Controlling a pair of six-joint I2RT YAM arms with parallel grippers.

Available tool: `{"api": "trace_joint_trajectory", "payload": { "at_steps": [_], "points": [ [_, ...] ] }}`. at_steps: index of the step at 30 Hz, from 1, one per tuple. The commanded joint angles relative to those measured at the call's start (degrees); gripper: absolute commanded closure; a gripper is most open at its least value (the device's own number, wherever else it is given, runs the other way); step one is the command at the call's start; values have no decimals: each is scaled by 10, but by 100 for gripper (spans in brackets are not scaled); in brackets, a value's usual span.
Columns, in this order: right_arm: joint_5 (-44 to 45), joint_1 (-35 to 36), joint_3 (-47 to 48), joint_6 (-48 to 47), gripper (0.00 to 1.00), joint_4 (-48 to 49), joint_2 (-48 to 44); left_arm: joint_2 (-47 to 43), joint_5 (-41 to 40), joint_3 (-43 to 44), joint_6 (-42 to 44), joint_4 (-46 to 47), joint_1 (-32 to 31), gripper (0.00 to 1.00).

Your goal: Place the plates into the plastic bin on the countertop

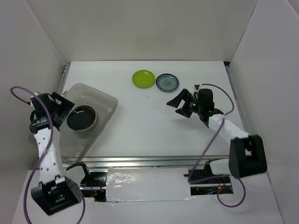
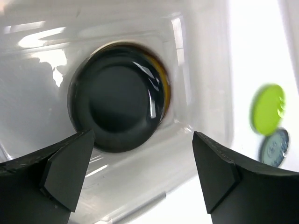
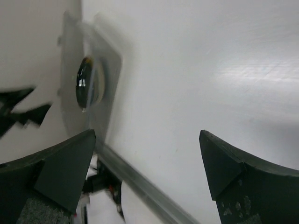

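My right gripper reaches outward and down to the blue-white plate point(image 1: 167, 82) next, at its free rim opposite the green plate, since it lies outward and below.
The clear plastic bin point(image 1: 105, 100) sits at the left of the countertop point(image 1: 149, 116). A stack of plates lies in it, with the glossy black plate point(image 1: 81, 118) on top; it shows in the left wrist view point(image 2: 117, 98) and small in the right wrist view point(image 3: 85, 86). A lime green plate point(image 1: 144, 78) and a blue-white patterned plate point(image 1: 167, 82) lie side by side at the back; both show in the left wrist view, green point(image 2: 267, 108) and blue-white point(image 2: 274, 147). My left gripper point(image 1: 60, 108) is open and empty over the bin's left side. My right gripper point(image 1: 181, 106) is open and empty, in front of the blue-white plate.
White walls enclose the countertop on the left, back and right. A metal rail point(image 1: 154, 161) runs along the front edge, also seen in the right wrist view point(image 3: 140, 184). Cables loop from both arms.
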Motion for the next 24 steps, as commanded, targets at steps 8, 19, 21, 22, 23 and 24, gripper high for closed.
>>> {"api": "trace_joint_trajectory", "payload": {
  "at_steps": [8, 19, 21, 22, 23, 24],
  "points": [
    [74, -64, 222, 113, 0, 43, 333, -74, 46, 35, 147, -105, -5, 1],
    [142, -62, 558, 144, 29, -178, 590, -190, 135, 67, 183, -131, -74, 1],
    [153, -64, 570, 147, 34, -198, 613, -185, 120, 81, 187, -145, -86, 1],
    [154, -63, 580, 148, 35, -207, 619, -182, 115, 84, 188, -146, -91, 1],
    [154, -64, 581, 146, 35, -211, 624, -180, 111, 84, 188, -148, -96, 1],
    [154, -62, 580, 146, 34, -210, 620, -180, 109, 84, 188, -146, -101, 1]
  ]
}}
